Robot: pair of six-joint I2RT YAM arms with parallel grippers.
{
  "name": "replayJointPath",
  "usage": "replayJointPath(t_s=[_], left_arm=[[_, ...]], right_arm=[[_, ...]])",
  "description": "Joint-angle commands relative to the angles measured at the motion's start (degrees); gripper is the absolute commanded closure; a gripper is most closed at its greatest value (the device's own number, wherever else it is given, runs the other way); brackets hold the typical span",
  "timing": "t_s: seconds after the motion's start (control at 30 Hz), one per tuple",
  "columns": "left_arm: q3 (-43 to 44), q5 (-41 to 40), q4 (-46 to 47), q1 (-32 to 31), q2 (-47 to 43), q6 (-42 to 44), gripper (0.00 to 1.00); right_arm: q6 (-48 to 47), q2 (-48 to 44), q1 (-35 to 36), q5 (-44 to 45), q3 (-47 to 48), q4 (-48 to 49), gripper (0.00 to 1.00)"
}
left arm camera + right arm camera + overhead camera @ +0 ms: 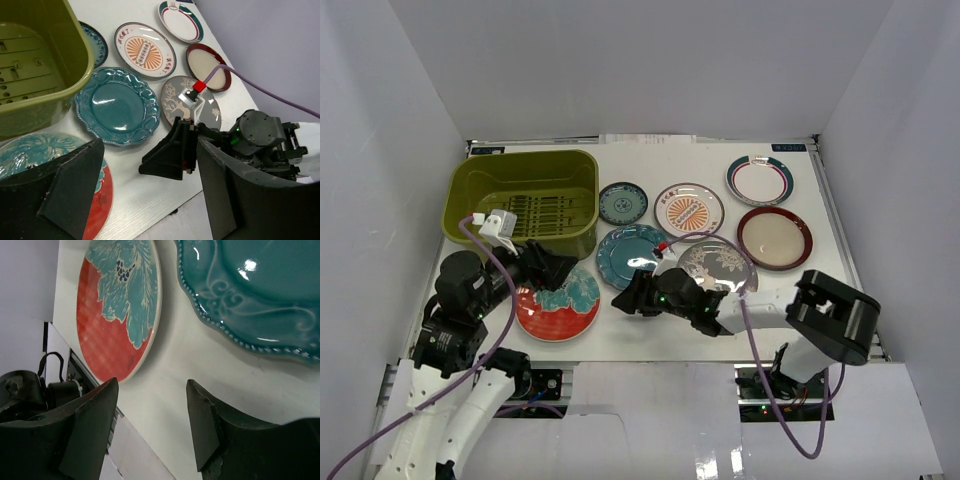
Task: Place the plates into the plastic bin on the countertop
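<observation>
I need to move my right gripper left in the top view and straddle the red plate's rim by the teal plate, as bare table borders the red plate [117, 315].
The olive-green plastic bin [523, 160] stands at the back left of the white countertop [620, 335], with nothing showing in it. Seven plates lie flat on the countertop: small teal [623, 203], orange sunburst [689, 211], white with teal-red rim [760, 180], dark-red-rimmed [775, 238], grey glass [722, 266], plain teal [630, 255] and red with teal flowers [556, 310]. My left gripper [554, 272] is open and empty over the red plate's far edge. My right gripper [628, 300] is open and empty, low over bare table between the red plate [117, 315] and the teal plate [250, 290].
White walls close in the table on three sides. The table's front edge [125, 440] runs just under my right gripper. Purple cables [752, 340] trail from both wrists. My two grippers point at each other a short gap apart.
</observation>
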Motion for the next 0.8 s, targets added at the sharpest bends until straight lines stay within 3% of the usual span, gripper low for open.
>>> replayJointPath(t_s=[0.0, 0.43, 0.53, 0.63, 0.67, 0.73, 0.77], left_arm=[[1.3, -4.1, -2.4, -0.3, 0.8, -0.5, 0.13], [0.8, -4.7, -1.3, -0.9, 2.4, 1.7, 0.12], [1.0, -4.2, -1.3, -1.0, 2.7, 2.1, 0.13], [2.0, -4.6, -1.2, -1.0, 3.0, 2.7, 0.14], [2.3, -4.8, -1.1, -1.0, 3.1, 2.9, 0.14], [3.5, -5.3, -0.6, -1.0, 3.7, 3.0, 0.15], [3.9, -5.5, -0.4, -1.0, 3.8, 3.0, 0.15]], right_arm=[[5.9, 7.0, 0.5, -0.3, 4.3, 9.7, 0.37], [12.6, 26.0, 1.5, -1.9, 16.0, 14.1, 0.46], [13.8, 29.2, 1.7, -2.2, 18.0, 14.1, 0.52], [15.2, 31.1, 1.6, -2.4, 18.2, 15.8, 0.65], [15.3, 30.7, 1.6, -2.2, 17.6, 16.0, 0.83], [15.2, 29.5, 1.7, -2.0, 16.4, 16.7, 0.92], [14.9, 27.0, 1.6, -2.0, 14.4, 17.0, 0.92]])
